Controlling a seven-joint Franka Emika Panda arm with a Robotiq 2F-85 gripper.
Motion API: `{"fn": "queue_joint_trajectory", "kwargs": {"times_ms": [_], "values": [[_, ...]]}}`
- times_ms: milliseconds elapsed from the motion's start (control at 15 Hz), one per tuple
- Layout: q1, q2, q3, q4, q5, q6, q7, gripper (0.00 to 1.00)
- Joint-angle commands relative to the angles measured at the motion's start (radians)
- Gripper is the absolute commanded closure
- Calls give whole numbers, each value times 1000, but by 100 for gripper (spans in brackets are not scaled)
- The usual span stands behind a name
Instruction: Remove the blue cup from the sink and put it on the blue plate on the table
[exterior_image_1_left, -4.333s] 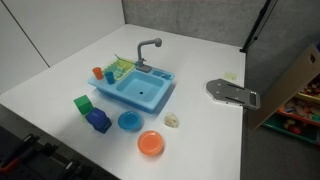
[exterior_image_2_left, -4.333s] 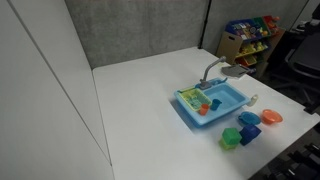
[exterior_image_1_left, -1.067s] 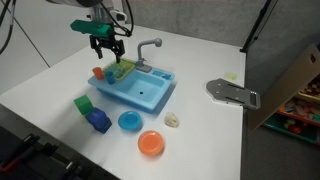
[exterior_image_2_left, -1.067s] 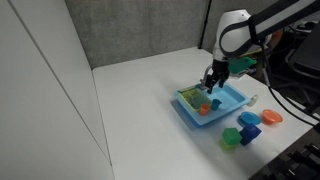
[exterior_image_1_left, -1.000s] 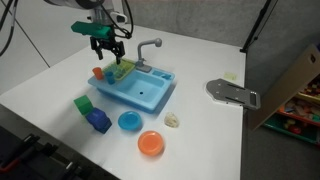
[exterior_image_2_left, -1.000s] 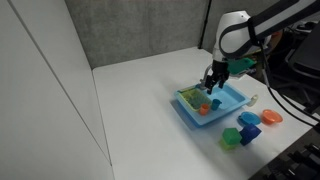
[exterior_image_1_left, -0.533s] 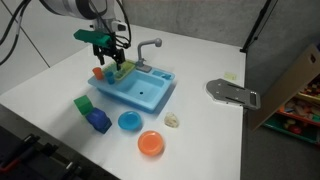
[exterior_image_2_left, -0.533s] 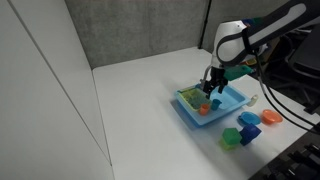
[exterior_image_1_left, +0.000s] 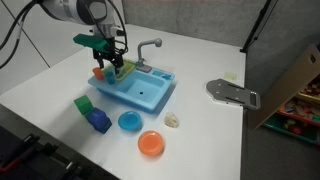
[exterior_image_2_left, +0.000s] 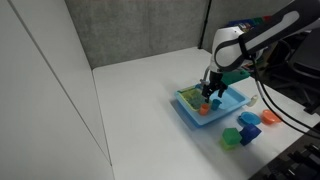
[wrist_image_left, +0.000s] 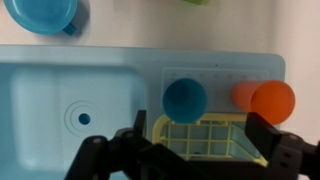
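Observation:
My gripper should next move down over the blue cup (exterior_image_1_left: 109, 75) (wrist_image_left: 185, 98), which is just past its fingertips, and then close on the sides of the cup.
The light-blue sink (exterior_image_1_left: 145, 92) with its grey faucet (exterior_image_1_left: 148, 47) stands on the white table (exterior_image_1_left: 200, 70); it also shows in the other exterior view (exterior_image_2_left: 222, 101). In the wrist view the blue cup (wrist_image_left: 185, 98) stands upright in the sink's side section, just above the yellow-green rack (wrist_image_left: 205, 135). My gripper (wrist_image_left: 205, 140) is open and hovers over the rack, its fingers on either side of it and just short of the cup. In an exterior view the gripper (exterior_image_1_left: 109, 62) is low over the sink's left end. The blue plate (exterior_image_1_left: 129, 121) lies on the table in front of the sink.
An orange cup (wrist_image_left: 272, 101) stands beside the blue cup. An orange plate (exterior_image_1_left: 151, 143), a green block (exterior_image_1_left: 84, 104), a dark blue block (exterior_image_1_left: 98, 121) and a small cream object (exterior_image_1_left: 172, 120) lie in front of the sink. A grey device (exterior_image_1_left: 232, 93) lies to the right.
The gripper has come down and slightly toward the sink's rack section, staying open. The cups and plates have not moved.

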Motion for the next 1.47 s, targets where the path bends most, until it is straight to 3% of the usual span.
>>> {"fn": "queue_joint_trajectory", "kwargs": {"times_ms": [0, 467, 933, 1400], "values": [[0, 25, -2, 16, 22, 8, 27, 0], [-23, 26, -3, 4, 60, 23, 19, 0], [-22, -11, -7, -56, 55, 122, 18, 0], [-27, -9, 8, -82, 60, 117, -5, 1]]}}
